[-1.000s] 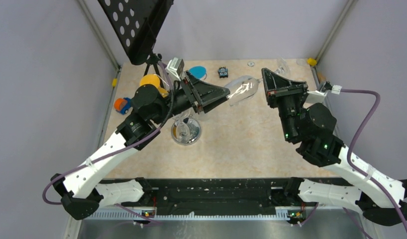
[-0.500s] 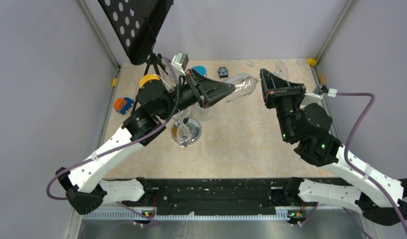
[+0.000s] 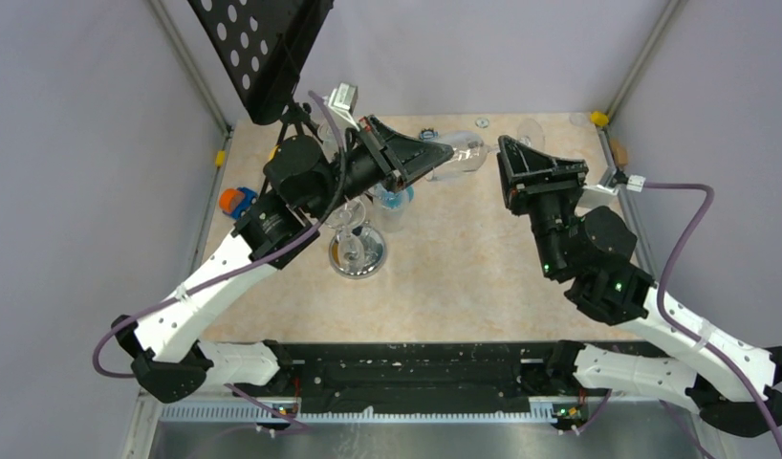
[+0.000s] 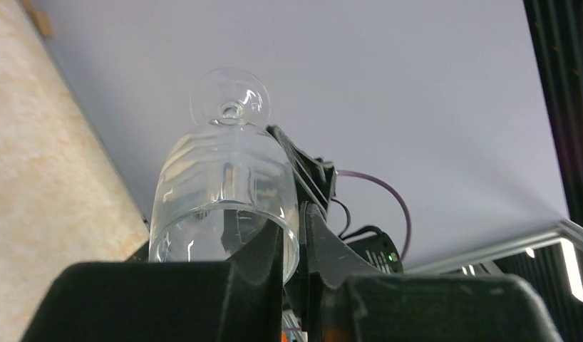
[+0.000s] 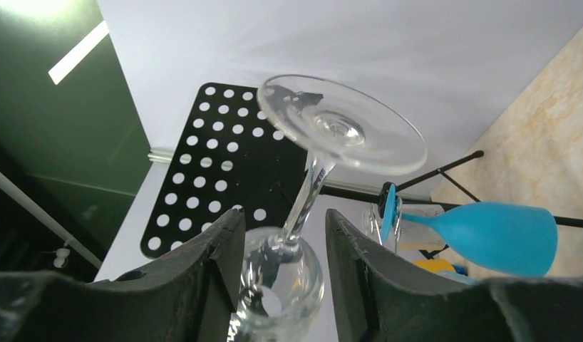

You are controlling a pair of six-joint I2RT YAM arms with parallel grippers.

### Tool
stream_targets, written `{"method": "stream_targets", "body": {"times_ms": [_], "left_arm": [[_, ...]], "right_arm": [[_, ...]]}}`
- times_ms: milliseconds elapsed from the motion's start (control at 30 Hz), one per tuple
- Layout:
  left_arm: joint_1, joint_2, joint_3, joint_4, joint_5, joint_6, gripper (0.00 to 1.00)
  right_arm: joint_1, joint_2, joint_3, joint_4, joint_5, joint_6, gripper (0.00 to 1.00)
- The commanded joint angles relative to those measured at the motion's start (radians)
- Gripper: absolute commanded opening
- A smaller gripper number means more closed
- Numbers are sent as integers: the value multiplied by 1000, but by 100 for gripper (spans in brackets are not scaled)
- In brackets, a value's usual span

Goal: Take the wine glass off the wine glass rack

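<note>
The wine glass is lying sideways, so next I need to tilt my left gripper downward, lower the wine glass's foot to the bare tabletop below and let go.
The clear wine glass [image 3: 461, 153] lies sideways in the air between my two grippers, away from the wine glass rack [image 3: 376, 266]. My left gripper [image 3: 431, 161] is shut on the bowl's rim, one finger inside the wine glass [image 4: 224, 178] and one outside. My right gripper [image 3: 503, 164] stands open around the stem [image 5: 308, 196], its fingers [image 5: 228, 235] clear of the glass. The rack's chrome base sits below my left arm, its wire arms partly hidden.
A blue wine glass [image 5: 488, 236] hangs by the rack. The black tripod stand with its perforated plate [image 3: 263, 48] rises at the back left. An orange toy car [image 3: 236, 201] lies at the left edge, and the held glass's foot shows [image 3: 531, 129] at the back right.
My left gripper has shut on the glass's rim and carried it slightly back and up. My right gripper, shut on the stem before, has opened.
</note>
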Motion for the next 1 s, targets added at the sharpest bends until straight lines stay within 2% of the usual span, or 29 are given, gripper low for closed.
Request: {"method": "stream_targets", "body": {"times_ms": [0,133,267,367,433,533,633,800,967], "left_arm": [[1,31,118,-41,-78,141,0],[1,87,187,-77,-90,213,0],[1,158,289,-169,-111,299,0],[0,226,368,-264,-113,359,0],[-6,288,435,-358,-121,399,0],[-22,394,543,-493,-149,463,0],[-40,515,668,-643,-206,518,0],[-78,694,840,-838,-330,589,0],[-91,808,884,-912,-391,627,0]], "right_arm": [[5,-45,-20,44,-24,-51,50],[5,-90,-37,-1,-38,-45,64],[6,-160,-40,-138,-76,-44,67],[6,-219,-27,-198,-86,-136,67],[6,-245,14,-237,-83,-266,65],[6,-243,120,-322,-73,-415,60],[5,-218,213,-438,-59,-494,53],[6,-204,285,-626,-6,-502,51],[6,-239,275,-710,50,-466,50]]}}
